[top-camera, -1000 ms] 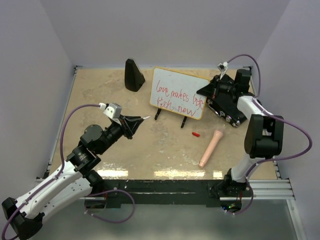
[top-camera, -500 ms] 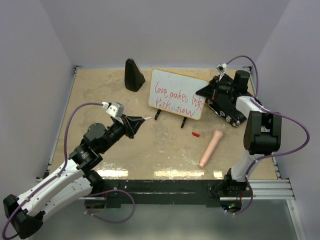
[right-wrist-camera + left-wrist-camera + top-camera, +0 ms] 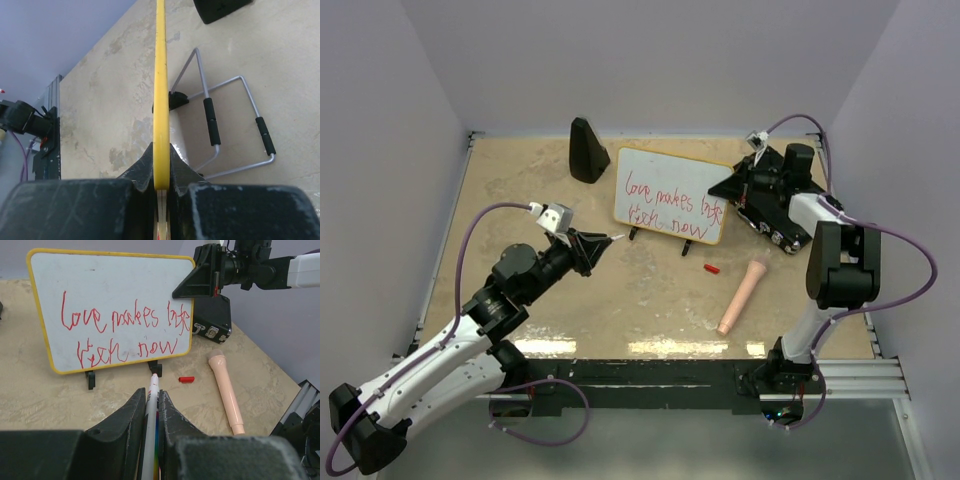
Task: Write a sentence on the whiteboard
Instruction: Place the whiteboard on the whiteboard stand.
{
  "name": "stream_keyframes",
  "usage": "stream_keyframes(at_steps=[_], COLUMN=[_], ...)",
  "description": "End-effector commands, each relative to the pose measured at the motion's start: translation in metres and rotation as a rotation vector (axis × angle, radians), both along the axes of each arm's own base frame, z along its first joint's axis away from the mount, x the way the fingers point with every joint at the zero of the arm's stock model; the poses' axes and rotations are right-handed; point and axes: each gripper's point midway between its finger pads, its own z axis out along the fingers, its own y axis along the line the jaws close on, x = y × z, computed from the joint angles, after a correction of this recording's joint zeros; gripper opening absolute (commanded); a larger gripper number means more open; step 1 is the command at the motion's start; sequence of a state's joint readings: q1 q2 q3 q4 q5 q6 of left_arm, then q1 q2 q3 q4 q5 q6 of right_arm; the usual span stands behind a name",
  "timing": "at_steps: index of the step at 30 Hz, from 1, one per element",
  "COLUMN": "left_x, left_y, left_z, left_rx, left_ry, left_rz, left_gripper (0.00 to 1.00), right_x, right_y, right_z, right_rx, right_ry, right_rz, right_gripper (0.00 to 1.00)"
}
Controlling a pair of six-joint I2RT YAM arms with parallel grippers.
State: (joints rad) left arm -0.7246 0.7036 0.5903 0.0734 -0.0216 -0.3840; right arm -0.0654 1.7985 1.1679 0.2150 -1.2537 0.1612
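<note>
The red sentence is written, so my right gripper should lower the whiteboard's held edge toward the red marker cap (image 3: 711,268), then release it.
The whiteboard (image 3: 670,193) stands at the back middle of the table on two black feet, with a yellow rim. The sentence (image 3: 672,198) in red cursive fills two lines; it reads clearly in the left wrist view (image 3: 122,332). My right gripper (image 3: 732,186) is shut on the board's right edge; the right wrist view shows the yellow rim (image 3: 160,100) edge-on between the jaws. My left gripper (image 3: 603,243) is shut on a white marker (image 3: 151,415), tip towards the board and a little short of it.
A red marker cap (image 3: 711,268) and a pink cylinder (image 3: 741,296) lie in front of the board. A black wedge (image 3: 586,150) stands behind the board's left. A black box (image 3: 775,215) sits at the right. A wire stand (image 3: 235,120) props the board from behind.
The whiteboard has shifted a little to the left with my right gripper on its edge. My left gripper with the marker has crept slightly forward and right.
</note>
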Motion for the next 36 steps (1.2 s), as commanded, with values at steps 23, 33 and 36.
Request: stream_keyframes(at_steps=[23, 33, 36], left_x=[-0.009, -0.012, -0.014], left_y=[0.005, 0.007, 0.003], left_z=[0.01, 0.013, 0.014], left_rx=[-0.068, -0.082, -0.091], left_ry=[-0.036, -0.041, -0.044], left_rz=[-0.01, -0.012, -0.038], left_gripper=[0.0, 0.0, 0.0], right_x=[0.008, 0.02, 0.014], right_y=[-0.035, -0.065, -0.067], right_z=[-0.061, -0.033, -0.029], right_rx=[-0.186, -0.336, -0.364], right_ry=[0.001, -0.116, -0.135], right_rz=[-0.009, -0.134, -0.138], right_gripper=[0.49, 0.93, 0.97])
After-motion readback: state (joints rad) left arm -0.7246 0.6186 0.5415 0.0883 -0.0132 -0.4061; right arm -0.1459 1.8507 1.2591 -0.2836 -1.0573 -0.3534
